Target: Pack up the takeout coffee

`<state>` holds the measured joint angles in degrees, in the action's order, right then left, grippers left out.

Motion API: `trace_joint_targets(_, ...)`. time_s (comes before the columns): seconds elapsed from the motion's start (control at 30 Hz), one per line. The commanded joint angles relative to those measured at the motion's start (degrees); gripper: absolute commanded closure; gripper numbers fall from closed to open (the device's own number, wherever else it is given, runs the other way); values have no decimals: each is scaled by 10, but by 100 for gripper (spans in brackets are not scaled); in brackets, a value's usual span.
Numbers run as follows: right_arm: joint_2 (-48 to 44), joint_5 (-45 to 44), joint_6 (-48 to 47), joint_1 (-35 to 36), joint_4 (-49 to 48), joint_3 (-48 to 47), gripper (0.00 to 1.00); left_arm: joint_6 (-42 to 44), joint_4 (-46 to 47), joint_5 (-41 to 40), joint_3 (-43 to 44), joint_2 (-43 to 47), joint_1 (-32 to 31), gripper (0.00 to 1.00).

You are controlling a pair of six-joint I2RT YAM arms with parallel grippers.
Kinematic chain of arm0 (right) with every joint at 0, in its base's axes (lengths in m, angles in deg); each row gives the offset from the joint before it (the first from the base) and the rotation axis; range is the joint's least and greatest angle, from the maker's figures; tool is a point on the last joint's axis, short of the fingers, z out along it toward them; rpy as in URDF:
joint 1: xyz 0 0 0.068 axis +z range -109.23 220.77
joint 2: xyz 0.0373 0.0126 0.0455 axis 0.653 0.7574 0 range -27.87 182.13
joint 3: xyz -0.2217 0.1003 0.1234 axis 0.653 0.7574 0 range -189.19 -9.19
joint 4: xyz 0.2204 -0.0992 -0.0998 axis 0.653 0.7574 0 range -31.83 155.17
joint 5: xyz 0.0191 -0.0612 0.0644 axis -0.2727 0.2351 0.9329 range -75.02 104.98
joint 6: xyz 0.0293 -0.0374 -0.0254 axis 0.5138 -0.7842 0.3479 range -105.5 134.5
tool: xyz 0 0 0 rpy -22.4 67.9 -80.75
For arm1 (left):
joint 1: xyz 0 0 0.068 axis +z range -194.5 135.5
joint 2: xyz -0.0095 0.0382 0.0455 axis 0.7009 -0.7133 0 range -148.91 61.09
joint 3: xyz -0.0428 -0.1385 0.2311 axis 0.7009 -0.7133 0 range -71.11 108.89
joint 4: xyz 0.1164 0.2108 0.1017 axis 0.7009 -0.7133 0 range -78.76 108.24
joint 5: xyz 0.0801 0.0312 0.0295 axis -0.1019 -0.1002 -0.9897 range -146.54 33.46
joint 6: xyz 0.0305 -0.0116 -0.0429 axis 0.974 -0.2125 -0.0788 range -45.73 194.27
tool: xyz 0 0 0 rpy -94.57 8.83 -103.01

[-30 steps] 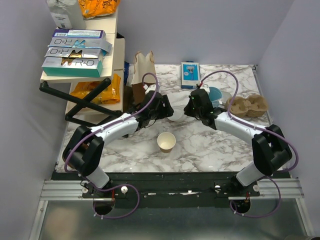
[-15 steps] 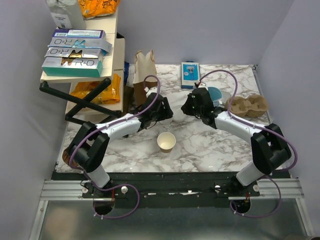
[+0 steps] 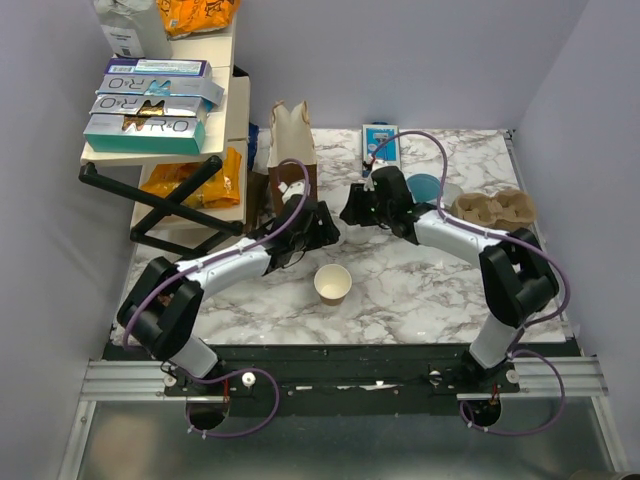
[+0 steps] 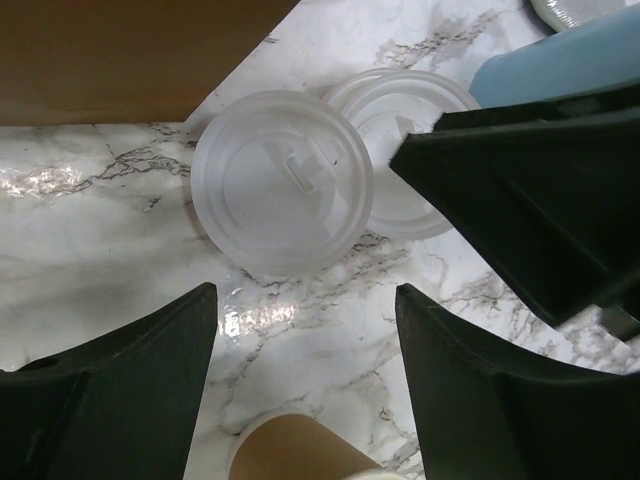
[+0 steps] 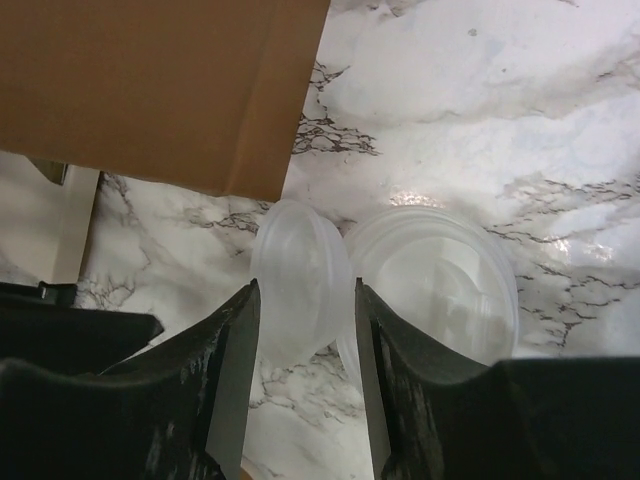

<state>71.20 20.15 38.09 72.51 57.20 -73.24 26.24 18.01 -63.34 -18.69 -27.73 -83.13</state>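
My right gripper comes down onto the tilted lid's raised rim (image 5: 328, 282) next and closes, since that rim shows between my open fingers beside the flat lid.
The cream-tan paper cup (image 3: 333, 283) stands upright and open on the marble table, nearer than both grippers; its rim (image 4: 300, 452) shows between my left fingers. Three round translucent white lids lie near the paper bag, two of them stacked. One lid (image 5: 300, 278) is tilted, right at the tips of my right gripper (image 5: 303, 375), whose jaws stand apart. The other lids (image 5: 440, 280) lie flat beside it. My left gripper (image 4: 305, 335) is open and empty, short of the tilted lid (image 4: 283, 182) and above the cup. In the top view, the right gripper (image 3: 352, 208) and left gripper (image 3: 323, 227) nearly meet.
A brown paper bag (image 3: 289, 135) stands just behind the grippers. A light-blue mug (image 3: 428, 188) and a brown pulp carrier (image 3: 495, 210) sit at the right. A blue box (image 3: 380, 140) lies at the back. A shelf with boxes (image 3: 150, 105) borders the left.
My right gripper has moved left toward the paper bag and its jaws have opened from shut. The left gripper has shifted slightly left and stayed open.
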Motion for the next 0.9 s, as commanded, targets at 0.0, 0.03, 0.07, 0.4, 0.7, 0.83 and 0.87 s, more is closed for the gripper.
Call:
trace_joint_targets(0.0,28,23,-17,1,26,-29,48,-9,14,7,-24,51,1,20)
trace_joint_targets(0.03,34,23,-18,2,28,-33,48,-9,13,8,-27,54,1,19)
trace_joint_targets(0.07,38,25,-19,2,32,-35,48,-9,11,10,-31,62,1,19)
trace_joint_targets(0.4,71,8,-19,12,65,-57,48,-5,3,-9,-50,100,1,19)
trace_joint_targets(0.7,76,-4,-4,15,69,-62,72,-4,-11,-11,-65,121,1,18)
trace_joint_targets(0.83,73,-10,3,15,73,-61,85,-3,-14,-11,-71,133,1,17)
trace_joint_targets(0.87,70,-10,6,16,73,-61,87,-3,-16,-13,-73,136,1,16)
